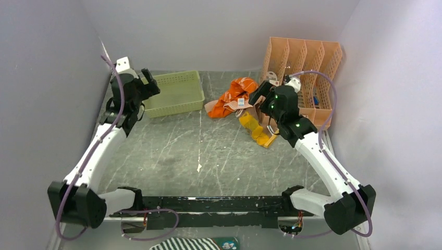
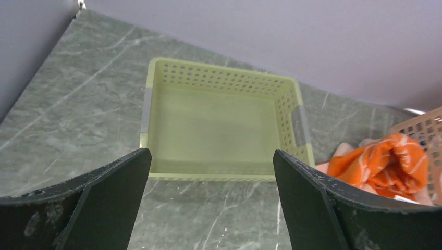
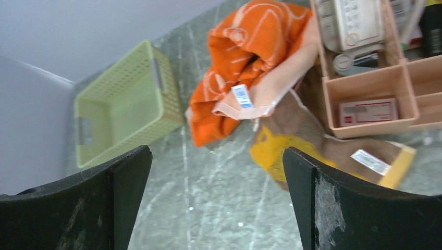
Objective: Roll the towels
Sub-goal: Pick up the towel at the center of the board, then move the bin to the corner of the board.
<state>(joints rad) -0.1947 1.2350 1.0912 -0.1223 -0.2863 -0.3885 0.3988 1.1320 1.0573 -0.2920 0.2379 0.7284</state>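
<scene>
The orange towel lies over the yellow one, so the right gripper should move down and to the left in the top view onto the orange towel's bunched folds.
Two towels lie crumpled at the back right of the table. The orange towel [image 1: 235, 97] [image 3: 245, 62] with a cream border is bunched up, and its edge shows in the left wrist view [image 2: 388, 165]. The yellow towel [image 1: 256, 131] [image 3: 284, 148] with brown print lies partly under it, against the organizer. My right gripper [image 1: 263, 94] [image 3: 216, 156] hovers open just above and in front of both towels, holding nothing. My left gripper [image 1: 151, 83] [image 2: 212, 156] is open and empty at the back left, above the near edge of the green basket.
A green perforated basket [image 1: 177, 94] [image 2: 213, 125] [image 3: 120, 109] stands empty at the back left. A peach slotted organizer [image 1: 305, 52] [image 3: 375, 128] with small items stands at the back right. A black-and-white striped cloth [image 1: 187, 244] lies below the arm bases. Grey walls enclose the table.
</scene>
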